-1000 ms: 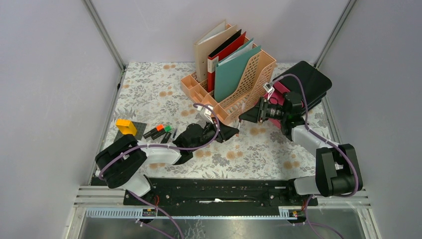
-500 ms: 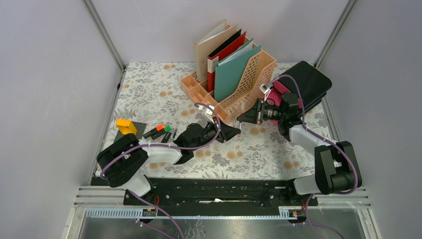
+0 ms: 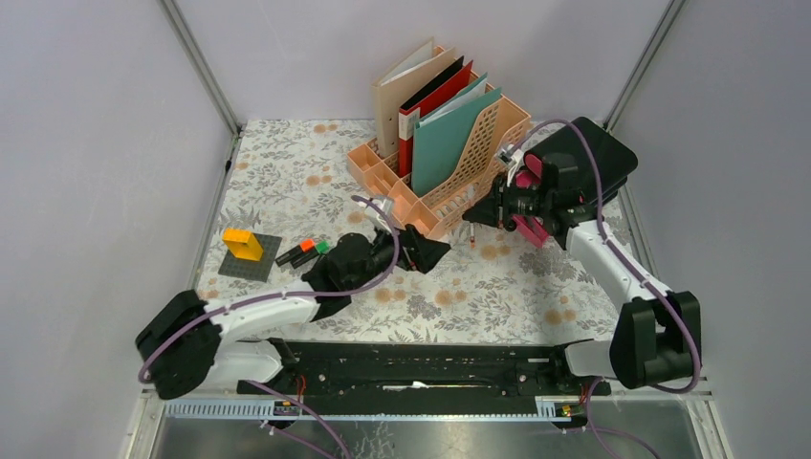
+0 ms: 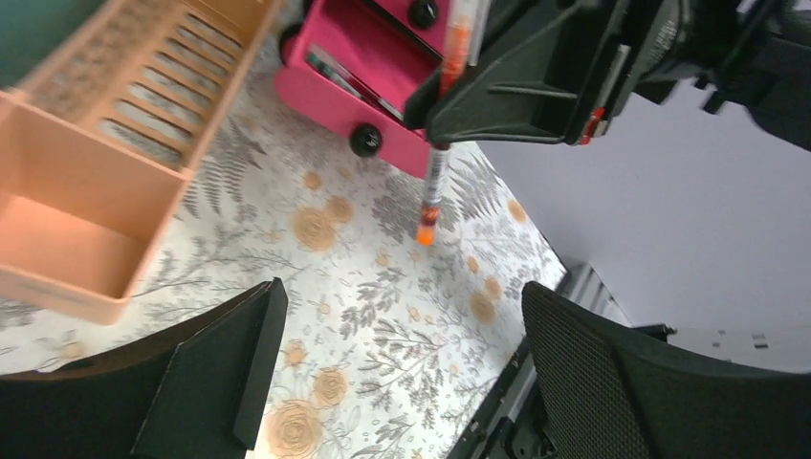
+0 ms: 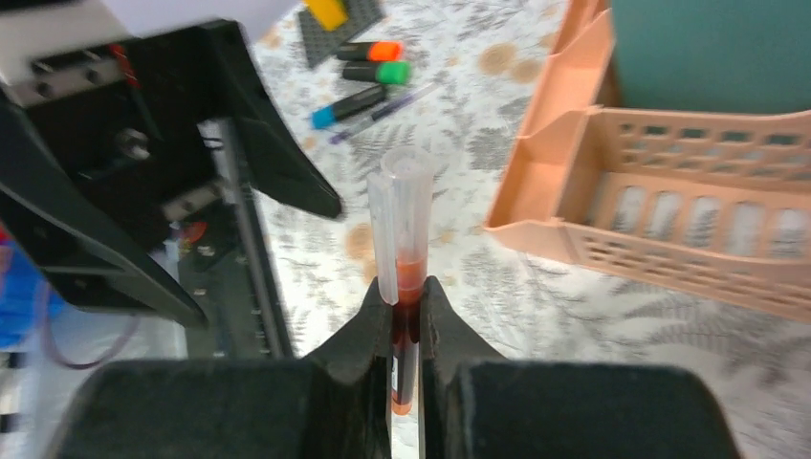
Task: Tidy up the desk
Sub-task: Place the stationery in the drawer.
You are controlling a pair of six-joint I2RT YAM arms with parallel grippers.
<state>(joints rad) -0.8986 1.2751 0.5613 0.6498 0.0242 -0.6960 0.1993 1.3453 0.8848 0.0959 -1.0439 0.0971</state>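
My right gripper swings over the pink organiser next, turns to point down and lowers the orange pen (image 3: 471, 235) inside, because other pens already lie there.
The desk (image 3: 287, 172) is a flowered cloth tabletop between grey walls. My right gripper (image 5: 405, 316) is shut on an orange pen (image 5: 402, 239) with a clear cap, held above the cloth. In the top view the pen (image 3: 471, 235) hangs from the right gripper (image 3: 478, 214) just right of the peach file rack (image 3: 483, 158). My left gripper (image 4: 402, 373) is open with only cloth between its fingers (image 4: 220, 382). It sits below and left of the pen (image 4: 432, 186). In the top view the left gripper (image 3: 430, 251) is in front of the rack.
Folders (image 3: 430, 105) stand in the rack. A black case (image 3: 598, 153) with an open pink drawer lies at the back right. Several markers (image 3: 306, 251) and a yellow block (image 3: 242, 244) on a grey plate lie at the left.
The right gripper shut on the pen, then the left gripper opened and let it go. The right arm has moved the pen slightly to the back right; the left arm has drawn back to the left.
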